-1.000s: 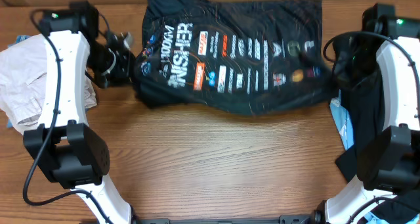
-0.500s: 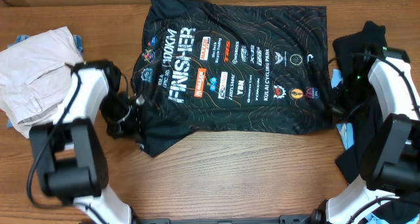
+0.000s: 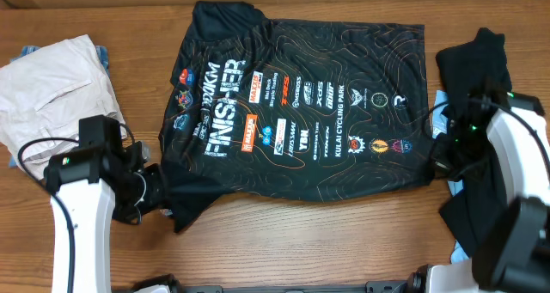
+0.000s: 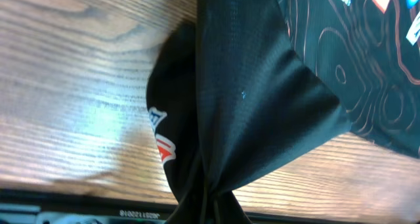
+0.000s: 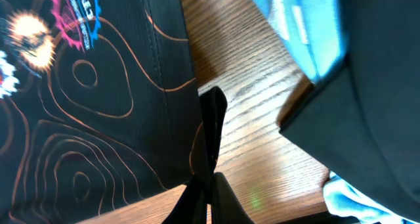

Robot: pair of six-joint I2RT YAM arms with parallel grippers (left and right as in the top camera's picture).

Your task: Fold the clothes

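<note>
I will carry the corner of the jersey outward with my left gripper and let go of it over the small badges out there, since both ends of the jersey's near side edge are pinched.
The clothes, a black jersey (image 3: 301,112) with orange contour lines and sponsor logos, lie spread logo side up across the middle of the table. My left gripper (image 3: 165,203) is shut on the jersey's near-left corner, where the cloth (image 4: 262,86) bunches into the jaws (image 4: 210,211). My right gripper (image 3: 436,158) is shut on the near-right hem; in the right wrist view a thin fold of jersey (image 5: 98,119) runs down into the pinched fingers (image 5: 210,194). The near-left corner is still rumpled and folded under.
Off-white beige trousers (image 3: 47,87) lie heaped at the left edge. A plain black garment (image 3: 473,65) over light blue cloth (image 3: 443,125) lies at the right edge, close to my right arm. Bare wood (image 3: 309,241) runs along the near side.
Both grippers have drawn the jersey toward the near side and spread it flatter. My left arm swung from beside the far-left edge down to the near-left corner.
</note>
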